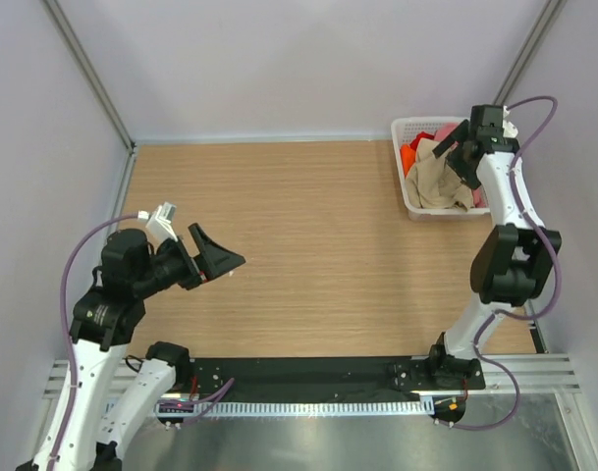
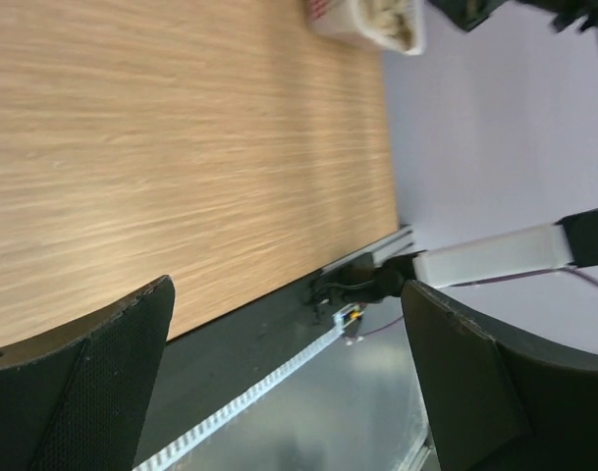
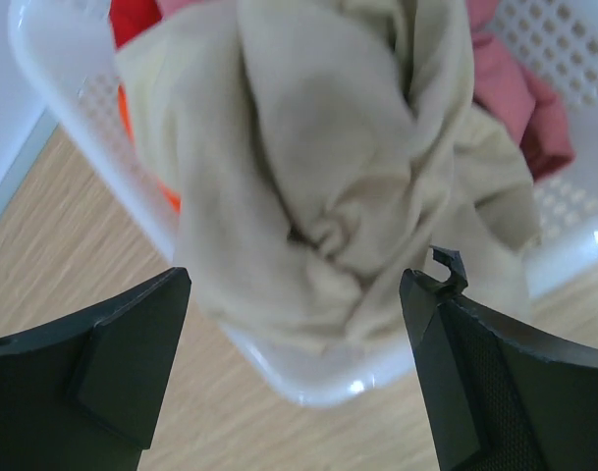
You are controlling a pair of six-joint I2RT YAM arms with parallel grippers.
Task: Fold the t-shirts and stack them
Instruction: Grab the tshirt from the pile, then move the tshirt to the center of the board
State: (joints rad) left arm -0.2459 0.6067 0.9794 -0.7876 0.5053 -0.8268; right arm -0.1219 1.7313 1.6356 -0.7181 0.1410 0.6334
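Next, my right gripper moves down onto the beige shirt's bunched middle folds just below it and closes, as this shirt tops the pile.
The t-shirts lie crumpled together in a white lattice basket point(image 1: 401, 173) at the table's far right. A beige-tan shirt point(image 1: 438, 184) is on top and spills over the near rim; the right wrist view shows it large point(image 3: 318, 167). An orange shirt point(image 1: 409, 157) peeks out at the left and a dusty pink one point(image 3: 519, 93) at the back. My right gripper point(image 1: 454, 157) hovers open just above the beige shirt point(image 3: 294, 285), touching nothing. My left gripper point(image 1: 223, 260) is open and empty above the table's left side point(image 2: 287, 287).
The wooden table point(image 1: 308, 245) is bounded by grey walls at the back and sides. A black strip and metal rail point(image 1: 308, 378) run along the near edge by the arm bases. In the left wrist view the basket point(image 2: 377, 25) shows at the top.
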